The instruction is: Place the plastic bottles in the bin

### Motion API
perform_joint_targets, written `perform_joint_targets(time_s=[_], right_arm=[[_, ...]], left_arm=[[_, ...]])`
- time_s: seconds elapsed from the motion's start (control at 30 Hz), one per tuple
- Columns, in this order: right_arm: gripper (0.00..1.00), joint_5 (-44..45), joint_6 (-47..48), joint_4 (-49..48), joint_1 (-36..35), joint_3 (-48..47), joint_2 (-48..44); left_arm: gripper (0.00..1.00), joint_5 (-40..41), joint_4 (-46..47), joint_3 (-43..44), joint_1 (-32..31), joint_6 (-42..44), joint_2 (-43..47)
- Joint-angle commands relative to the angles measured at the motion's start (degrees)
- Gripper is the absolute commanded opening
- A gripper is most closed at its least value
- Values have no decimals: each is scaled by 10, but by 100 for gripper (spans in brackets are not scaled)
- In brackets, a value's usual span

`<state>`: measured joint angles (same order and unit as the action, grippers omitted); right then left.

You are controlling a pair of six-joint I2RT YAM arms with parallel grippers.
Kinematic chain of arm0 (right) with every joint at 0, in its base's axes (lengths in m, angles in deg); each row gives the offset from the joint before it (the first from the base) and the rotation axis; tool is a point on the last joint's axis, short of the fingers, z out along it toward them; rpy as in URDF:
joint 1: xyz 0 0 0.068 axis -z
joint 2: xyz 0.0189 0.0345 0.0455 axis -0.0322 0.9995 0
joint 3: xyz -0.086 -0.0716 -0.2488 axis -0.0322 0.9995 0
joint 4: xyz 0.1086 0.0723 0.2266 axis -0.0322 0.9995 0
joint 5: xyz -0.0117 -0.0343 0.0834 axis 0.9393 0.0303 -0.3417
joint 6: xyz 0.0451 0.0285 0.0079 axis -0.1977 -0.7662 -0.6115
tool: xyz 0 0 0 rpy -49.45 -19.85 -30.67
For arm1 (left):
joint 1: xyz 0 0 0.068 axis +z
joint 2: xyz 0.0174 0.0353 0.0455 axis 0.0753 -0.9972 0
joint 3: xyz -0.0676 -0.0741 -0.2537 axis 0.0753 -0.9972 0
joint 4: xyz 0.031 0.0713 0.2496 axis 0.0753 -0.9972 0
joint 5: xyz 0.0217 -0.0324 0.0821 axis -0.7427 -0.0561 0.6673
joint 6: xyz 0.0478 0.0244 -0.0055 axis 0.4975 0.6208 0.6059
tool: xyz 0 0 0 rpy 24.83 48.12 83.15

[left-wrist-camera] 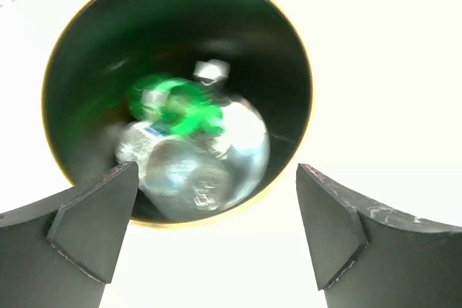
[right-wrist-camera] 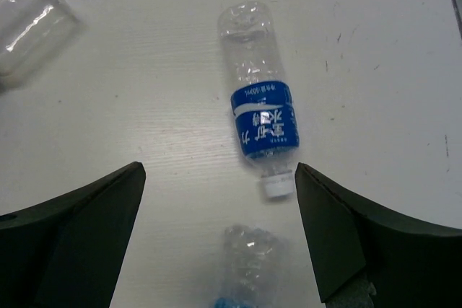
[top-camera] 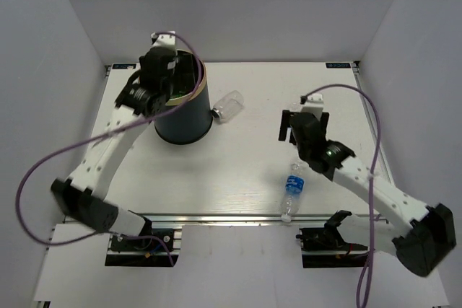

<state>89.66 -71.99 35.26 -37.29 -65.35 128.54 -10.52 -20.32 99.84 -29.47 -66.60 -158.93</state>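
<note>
The right gripper moves down and outward onto the far edge of the farther bottle's label (right-wrist-camera: 260, 91) next, because its open fingers still hang high, nearer the cap.
The bin (top-camera: 184, 117) stands at the back left. My left gripper (top-camera: 172, 76) hangs open and empty over its mouth. In the left wrist view (left-wrist-camera: 216, 203) the bin's gold rim (left-wrist-camera: 216, 216) rings a green bottle (left-wrist-camera: 177, 106) and clear bottles (left-wrist-camera: 195, 164) lying blurred inside. A wider clear bottle (top-camera: 228, 106) lies beside the bin. My right gripper (top-camera: 302, 126) is open and empty above the table (right-wrist-camera: 220, 221). Below it lies a clear blue-labelled bottle (right-wrist-camera: 261, 117), cap toward me. A second such bottle (top-camera: 291, 191) lies nearer (right-wrist-camera: 249, 265). No orange bottle shows.
White walls close in the table on three sides. The table's front rail (top-camera: 231, 218) runs just past the nearer bottle's cap. Purple cables (top-camera: 43, 171) loop off both arms. The wider bottle also shows at the right wrist view's top left (right-wrist-camera: 32, 23).
</note>
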Motion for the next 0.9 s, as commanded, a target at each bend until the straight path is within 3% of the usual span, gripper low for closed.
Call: perform_joint_targets(time_s=[0.0, 0.17, 0.27, 0.43, 0.87], right_arm=[[90, -3, 44, 42, 23, -106, 91], [90, -54, 88, 110, 73, -230, 240], [90, -73, 94, 125, 95, -268, 293], [90, -125, 123, 140, 135, -310, 356], [90, -177, 136, 156, 194, -346, 495]], left_arm=[[100, -174, 109, -134, -6, 14, 146], [100, -250, 231, -323, -6, 44, 325], [100, -262, 260, -375, -1, 44, 370], [100, -269, 261, -401, -1, 44, 413], [100, -294, 253, -423, 4, 39, 425]])
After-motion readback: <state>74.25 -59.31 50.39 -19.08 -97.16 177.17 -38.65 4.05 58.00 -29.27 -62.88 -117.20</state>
